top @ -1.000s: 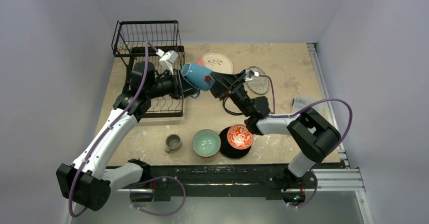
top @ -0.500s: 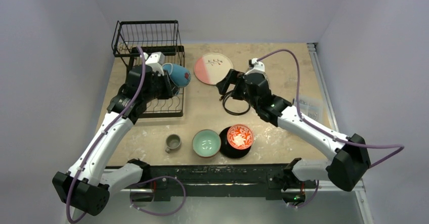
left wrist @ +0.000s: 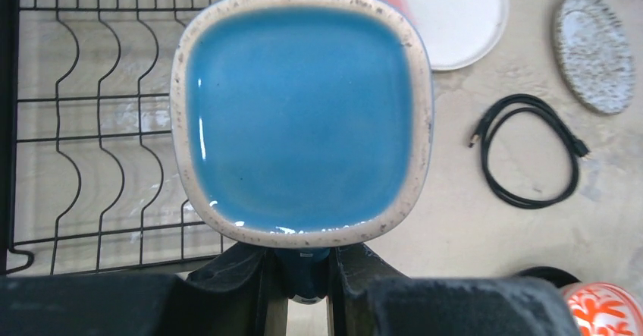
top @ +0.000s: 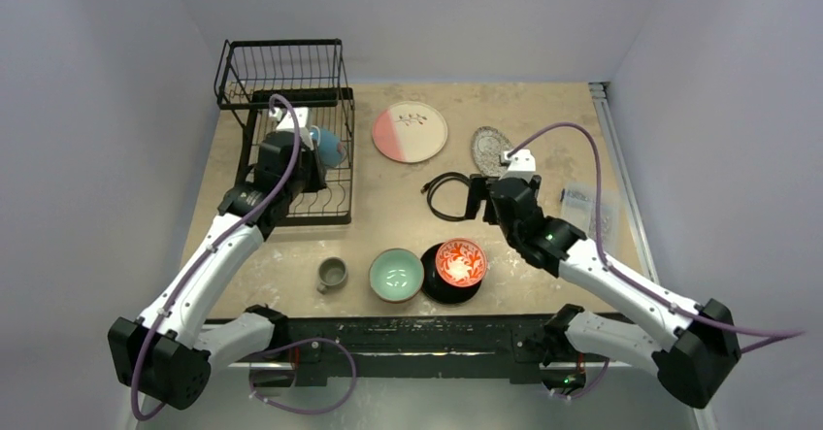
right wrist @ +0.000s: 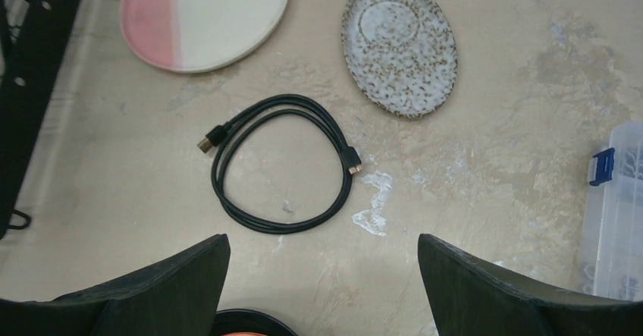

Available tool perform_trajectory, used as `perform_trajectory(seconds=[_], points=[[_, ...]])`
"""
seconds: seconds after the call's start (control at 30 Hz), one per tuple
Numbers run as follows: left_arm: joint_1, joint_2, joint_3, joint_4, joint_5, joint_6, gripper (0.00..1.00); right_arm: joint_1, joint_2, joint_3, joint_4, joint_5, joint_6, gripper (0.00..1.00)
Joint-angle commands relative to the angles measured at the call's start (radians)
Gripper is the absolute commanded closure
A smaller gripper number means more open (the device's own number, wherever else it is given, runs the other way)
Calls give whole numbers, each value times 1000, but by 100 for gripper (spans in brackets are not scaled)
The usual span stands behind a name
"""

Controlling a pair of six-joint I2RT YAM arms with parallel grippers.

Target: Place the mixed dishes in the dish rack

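The left gripper turns and lowers beside the lower slotted tray's plate-side bar next, before the mug (top: 329, 145) goes into that tray.
My left gripper (top: 315, 151) (left wrist: 302, 271) is shut on the blue handle of the mug (top: 329, 145) (left wrist: 303, 116). The mug has a blue inside and a speckled cream rim. I hold it over the lower slotted tray of the black wire dish rack (top: 291, 73) (left wrist: 76, 124). My right gripper (top: 476, 197) (right wrist: 324, 275) is open and empty above the table by the black cable (top: 448, 195) (right wrist: 280, 165). The pink-and-white plate (top: 410, 131) (right wrist: 205, 14) and the speckled grey plate (top: 492, 150) (right wrist: 399, 44) lie at the back.
The red-patterned bowl (top: 460, 262) sits on the black plate (top: 432, 286) near the front. The mint-green bowl (top: 396, 275) and the small grey cup (top: 332, 274) are to its left. A clear plastic parts box (top: 587, 207) (right wrist: 618, 207) lies at the right edge.
The right gripper has let go of the mug and drawn back to the near right. The left arm has carried the mug left, from mid-table to over the rack.
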Motion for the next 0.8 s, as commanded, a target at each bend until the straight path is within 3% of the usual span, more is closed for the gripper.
perform_trajectory(seconds=[0.0, 0.23, 0.53, 0.77], points=[[-11, -22, -71, 186, -138, 86, 100, 0, -146, -77, 179, -19, -54, 7], [-11, -21, -185, 228, -232, 13, 100, 1, -303, -199, 254, -59, -44, 8], [-6, 186, -173, 257, -376, -145, 100, 0, -378, -275, 336, -146, -54, 10], [20, 330, -118, 301, -392, -230, 100, 0, -420, -305, 359, -142, -53, 11]])
